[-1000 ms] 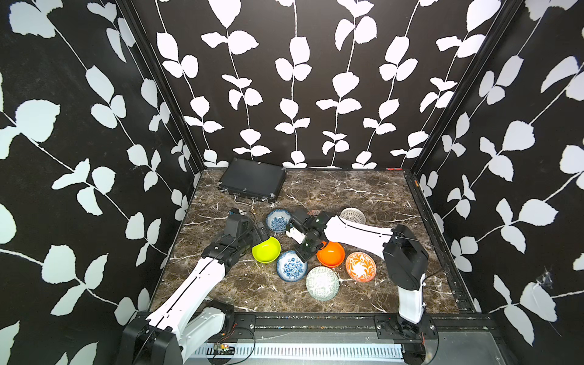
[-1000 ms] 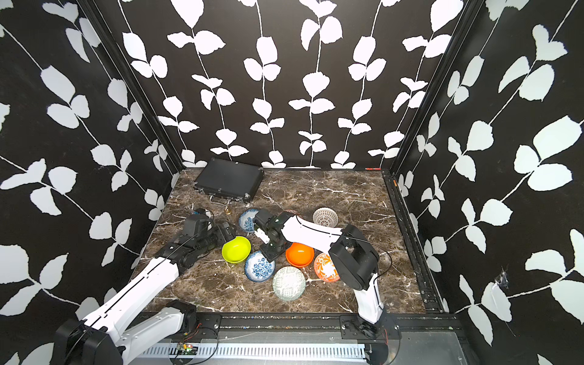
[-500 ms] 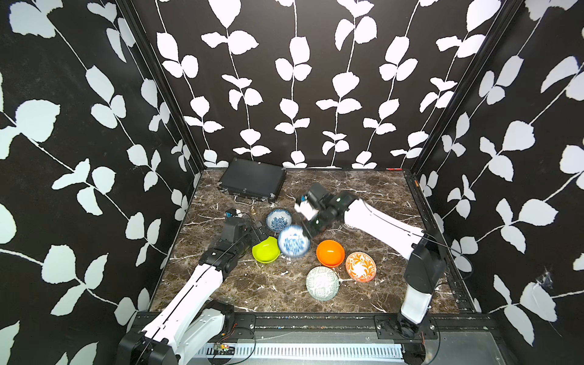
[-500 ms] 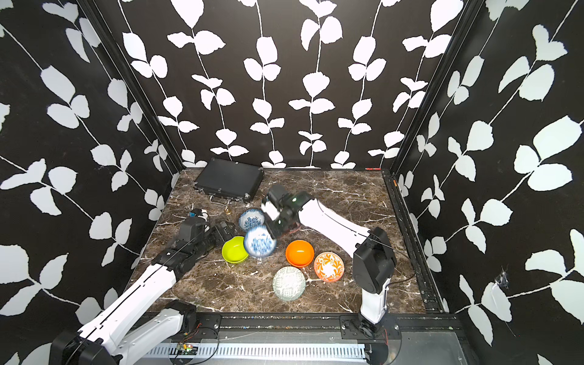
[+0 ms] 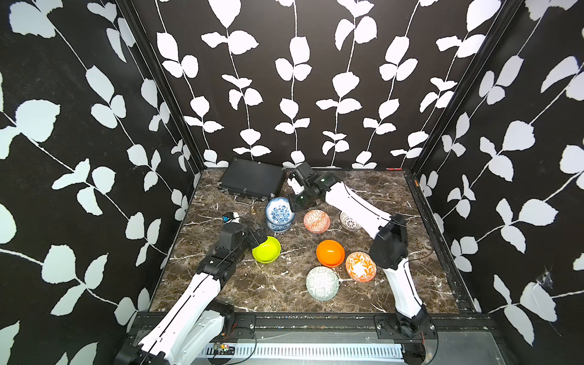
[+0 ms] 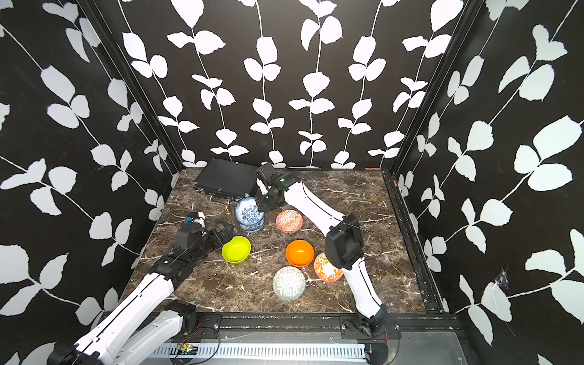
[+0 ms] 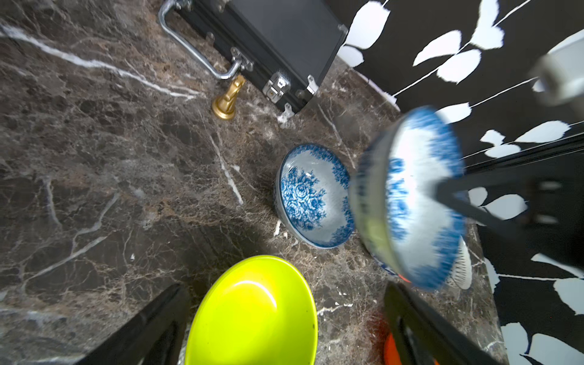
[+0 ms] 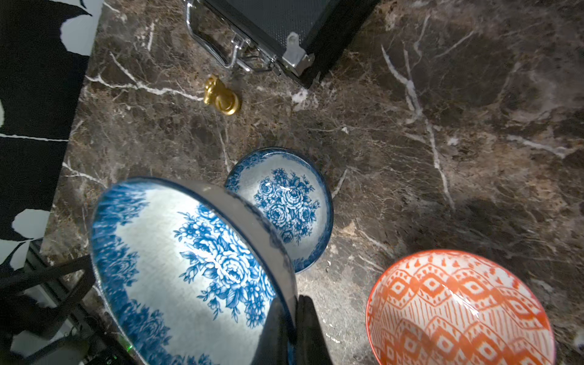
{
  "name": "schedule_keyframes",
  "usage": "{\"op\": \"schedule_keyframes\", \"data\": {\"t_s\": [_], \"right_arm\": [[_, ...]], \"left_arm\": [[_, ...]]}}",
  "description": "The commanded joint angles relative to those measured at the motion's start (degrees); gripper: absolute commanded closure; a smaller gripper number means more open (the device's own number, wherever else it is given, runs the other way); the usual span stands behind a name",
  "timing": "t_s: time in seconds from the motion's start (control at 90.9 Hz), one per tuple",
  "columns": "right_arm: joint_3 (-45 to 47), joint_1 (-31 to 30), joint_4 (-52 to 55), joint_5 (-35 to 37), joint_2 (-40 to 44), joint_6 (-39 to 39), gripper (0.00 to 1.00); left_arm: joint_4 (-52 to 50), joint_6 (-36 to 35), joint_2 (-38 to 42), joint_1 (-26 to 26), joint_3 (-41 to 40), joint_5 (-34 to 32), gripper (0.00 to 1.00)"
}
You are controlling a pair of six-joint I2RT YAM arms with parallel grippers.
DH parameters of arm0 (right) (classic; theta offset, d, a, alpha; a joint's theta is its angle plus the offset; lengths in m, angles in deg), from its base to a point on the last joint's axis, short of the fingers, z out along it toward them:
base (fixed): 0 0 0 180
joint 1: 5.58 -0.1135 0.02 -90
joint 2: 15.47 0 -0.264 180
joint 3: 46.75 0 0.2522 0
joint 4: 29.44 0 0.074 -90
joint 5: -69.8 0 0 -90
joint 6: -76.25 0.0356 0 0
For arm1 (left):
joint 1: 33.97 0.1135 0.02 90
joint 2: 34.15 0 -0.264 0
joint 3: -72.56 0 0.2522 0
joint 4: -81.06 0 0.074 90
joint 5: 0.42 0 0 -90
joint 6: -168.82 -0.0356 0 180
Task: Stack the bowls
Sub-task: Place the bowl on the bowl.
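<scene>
The second blue-white floral bowl (image 5: 279,227) (image 8: 288,203) is open and empty just below the held bowl, so my right gripper needs to lower the held bowl into it next and let go of the held bowl's rim there.
My right gripper (image 8: 295,303) is shut on the rim of a blue-white floral bowl (image 8: 189,259), held tilted in the air. It hangs just over a second blue-white floral bowl (image 8: 284,202) that sits on the table. Both top views show the held bowl (image 5: 279,210) (image 6: 249,210) above that other one (image 5: 278,226). My left gripper (image 7: 284,294) is open, and the near part of the lime bowl (image 7: 252,316) (image 5: 267,249) lies between its fingers. Loose on the table are the plain orange bowl (image 5: 330,252), two orange-white bowls (image 5: 316,220) (image 5: 361,266), the pale green bowl (image 5: 322,282) and the white lattice bowl (image 5: 350,221).
A flat black case (image 5: 252,180) lies at the back left, its metal handle facing the bowls. A small gold chess knight (image 7: 226,101) stands between the case and the blue bowls. My right arm (image 5: 357,205) reaches over the lattice bowl. Black walls close three sides.
My right gripper lifted the blue floral bowl from the table's front middle and carried it back over the other blue floral bowl. The left gripper stayed at the lime bowl.
</scene>
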Motion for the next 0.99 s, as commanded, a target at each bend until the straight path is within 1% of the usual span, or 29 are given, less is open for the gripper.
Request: {"op": "schedule_keyframes", "data": {"t_s": [0.0,0.22,0.352,0.572,0.979], "right_arm": [[-3.6,0.0,-0.7,-0.9,-0.7,1.3,1.00],[-4.6,0.0,-1.8,-1.3,-3.6,1.6,1.00],[-4.3,-0.1,-1.9,-0.6,-4.7,1.6,1.00],[-4.5,-0.2,-2.2,0.8,-6.1,1.5,1.00],[-9.1,-0.2,0.7,3.0,-10.4,2.1,1.00]], "left_arm": [[0.7,-0.4,2.7,0.5,-1.7,-1.0,0.01],[0.8,-0.5,1.1,1.8,-1.2,0.5,0.01],[1.3,-0.6,-0.3,2.4,-0.8,1.6,0.01],[1.7,-0.2,-0.5,2.9,-1.0,2.3,0.01],[1.4,0.3,-0.8,3.0,-1.2,2.2,0.01]]}}
